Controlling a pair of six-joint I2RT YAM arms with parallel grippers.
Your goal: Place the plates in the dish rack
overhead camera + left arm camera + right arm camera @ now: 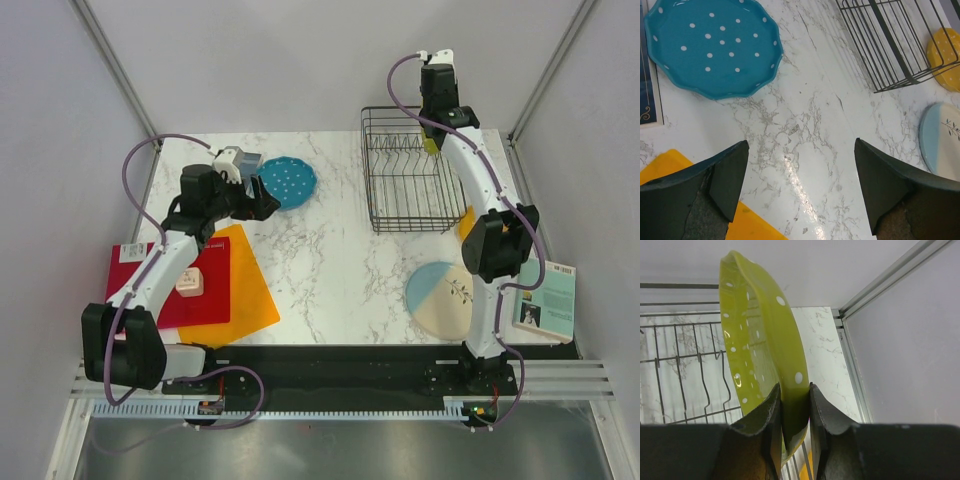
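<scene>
The lime-green dotted plate (431, 145) needs to go into the rack. My right gripper should first bring it down on edge at the rack's far end, then open.
My right gripper (794, 392) is shut on the rim of the lime-green dotted plate (760, 340), held on edge above the right side of the black wire dish rack (405, 170); only a sliver of the plate (431, 145) shows in the top view. The teal dotted plate (288, 181) lies flat at the back left, also in the left wrist view (712, 45). My left gripper (799, 175) is open and empty over bare table just near of it. The cream and blue plate (441, 298) lies front right. The orange dotted plate (945, 57) lies beside the rack, partly hidden by my right arm.
Flat orange (240, 290) and red (170, 285) square sheets lie at the left with a small pink block (188, 283) on them. A book (545, 300) lies on the table at its right edge. Grey walls close in both sides.
</scene>
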